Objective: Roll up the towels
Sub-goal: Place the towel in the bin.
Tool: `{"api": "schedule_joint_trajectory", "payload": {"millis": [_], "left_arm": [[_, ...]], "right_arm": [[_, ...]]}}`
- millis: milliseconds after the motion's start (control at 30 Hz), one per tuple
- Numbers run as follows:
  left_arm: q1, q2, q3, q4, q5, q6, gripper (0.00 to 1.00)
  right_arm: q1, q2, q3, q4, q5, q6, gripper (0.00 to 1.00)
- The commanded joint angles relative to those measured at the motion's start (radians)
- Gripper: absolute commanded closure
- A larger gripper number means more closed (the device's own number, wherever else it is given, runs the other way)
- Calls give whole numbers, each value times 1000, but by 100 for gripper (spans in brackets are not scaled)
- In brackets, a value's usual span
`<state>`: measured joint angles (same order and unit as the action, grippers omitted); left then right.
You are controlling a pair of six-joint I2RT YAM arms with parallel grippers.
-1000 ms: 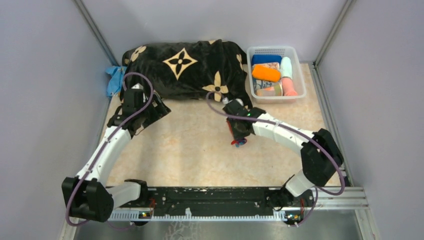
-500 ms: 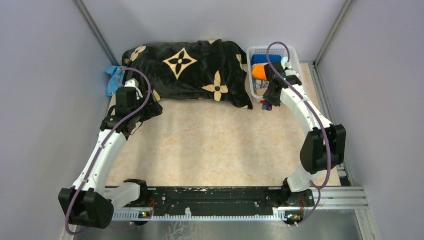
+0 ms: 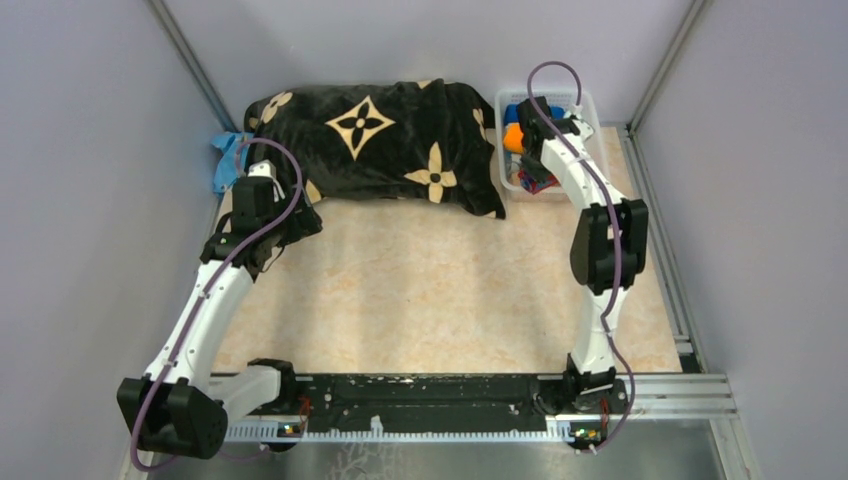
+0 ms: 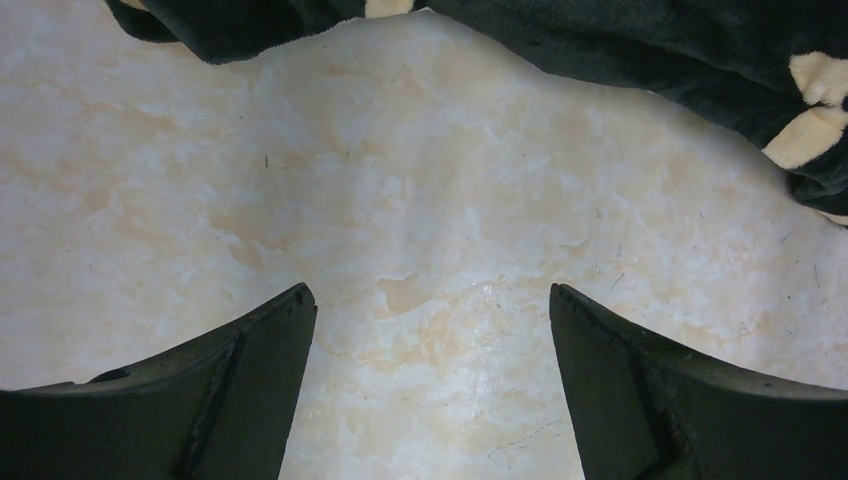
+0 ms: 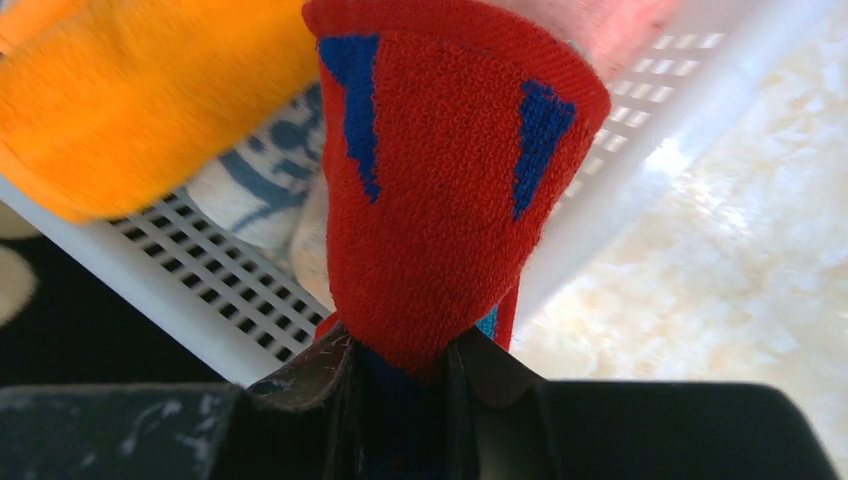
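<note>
My right gripper holds the rolled red towel and should next lower it into the near end of the white basket, beside the orange towel.
My right gripper is shut on a rolled red towel with blue marks, holding it over the near end of the white basket. From above, this red towel hangs just inside the basket. An orange towel and a pink one lie rolled in the basket. A light blue towel lies at the blanket's left end. My left gripper is open over bare table, close to the blanket's front left corner, and shows in the top view.
The big black blanket with cream flowers covers the back of the table, and its edge reaches into the left wrist view. A white and blue patterned cloth lies under the orange towel. Grey walls close in both sides.
My right arm swung from the table's middle to the basket at the back right, carrying the red towel. My left gripper shifted slightly back and left.
</note>
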<state>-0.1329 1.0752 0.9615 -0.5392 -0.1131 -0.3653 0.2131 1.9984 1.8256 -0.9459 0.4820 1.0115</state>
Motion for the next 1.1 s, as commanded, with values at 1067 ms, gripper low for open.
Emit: {"api": "schedule_joint_trajectory", "payload": {"millis": [1067], "left_arm": [[26, -21, -21, 4, 0, 9, 7]], "right_arm": [[-15, 75, -53, 271, -77, 284, 66]]}}
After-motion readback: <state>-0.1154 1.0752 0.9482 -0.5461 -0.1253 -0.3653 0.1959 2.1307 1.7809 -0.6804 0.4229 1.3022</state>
